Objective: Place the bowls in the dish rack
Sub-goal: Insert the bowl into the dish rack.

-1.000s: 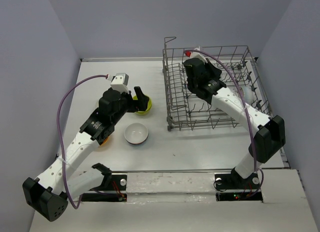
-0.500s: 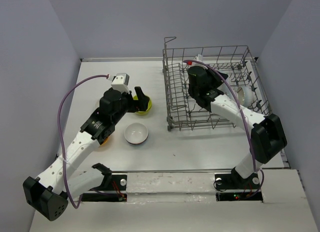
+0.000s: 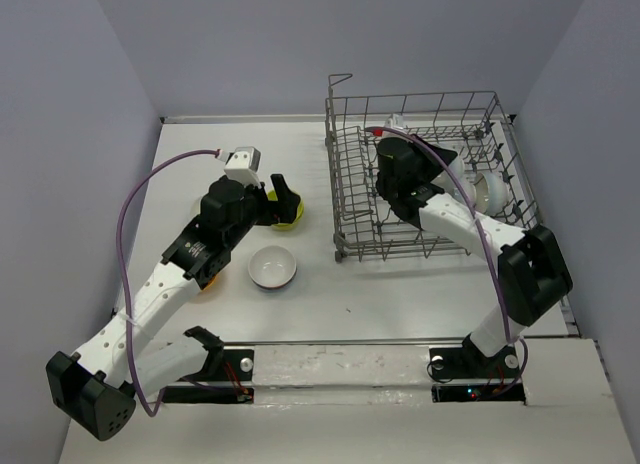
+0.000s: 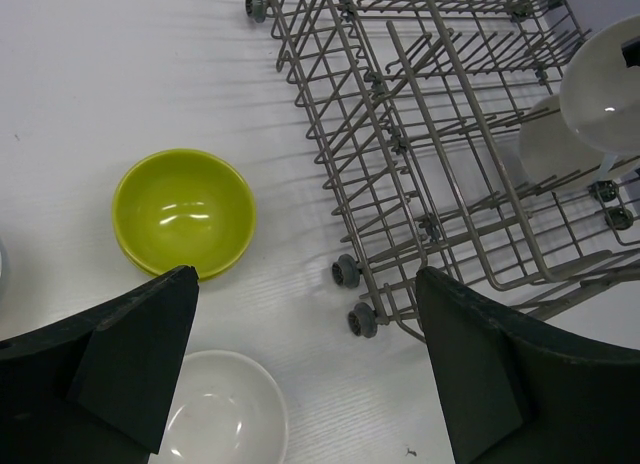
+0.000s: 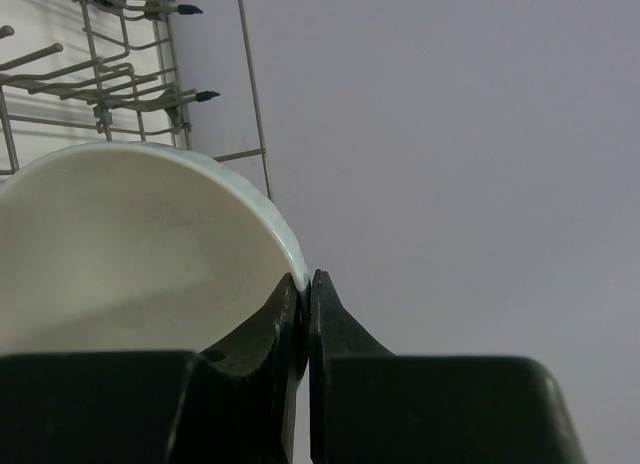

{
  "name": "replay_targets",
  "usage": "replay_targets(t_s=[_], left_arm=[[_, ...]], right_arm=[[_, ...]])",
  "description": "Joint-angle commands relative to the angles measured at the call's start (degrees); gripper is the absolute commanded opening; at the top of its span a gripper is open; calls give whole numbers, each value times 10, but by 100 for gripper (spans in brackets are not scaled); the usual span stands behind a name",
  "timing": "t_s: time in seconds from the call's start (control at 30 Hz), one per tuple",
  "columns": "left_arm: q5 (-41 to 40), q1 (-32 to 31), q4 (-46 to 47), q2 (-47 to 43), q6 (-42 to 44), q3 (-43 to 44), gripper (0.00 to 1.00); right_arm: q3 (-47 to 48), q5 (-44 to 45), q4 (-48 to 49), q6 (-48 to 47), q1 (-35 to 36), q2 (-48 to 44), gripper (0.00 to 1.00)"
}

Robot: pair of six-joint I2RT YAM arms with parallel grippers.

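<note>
The white bowl in my right gripper is still hanging higher, so it should next go down onto the rack's wires beside the other white bowl in the rack. My right gripper should then release the bowl's rim.
The grey wire dish rack (image 3: 345, 199) (image 4: 330, 94) stands at the right of the table. My right gripper (image 5: 306, 276) is inside it, shut on the rim of a white bowl (image 5: 120, 244) (image 3: 490, 192) (image 4: 600, 94) held on edge among the tines. On the table left of the rack sit a lime bowl (image 4: 185, 212) (image 3: 292, 220) and another white bowl (image 4: 220, 409) (image 3: 272, 268). My left gripper (image 4: 305, 284) (image 3: 283, 197) hovers open above them with nothing between its fingers. An orange bowl (image 3: 208, 282) peeks out from under the left arm.
The rack's small wheels (image 4: 345, 271) rest on the table near the left gripper. Purple walls close in the table at the back and both sides. A second white shape (image 4: 548, 149) sits low in the rack under the held bowl.
The right wrist has turned and sunk lower in the rack, bringing the white bowl further into view on its right side. The left arm has barely moved.
</note>
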Motion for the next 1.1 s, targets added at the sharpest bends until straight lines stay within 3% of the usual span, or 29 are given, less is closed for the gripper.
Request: replay_targets(t_s=[0.0, 1.07], left_arm=[[5, -4, 23, -1, 3, -7, 99], [-6, -15, 20, -2, 5, -8, 99]], right_arm=[[3, 23, 50, -25, 0, 6, 1], [-12, 37, 57, -56, 0, 54, 1]])
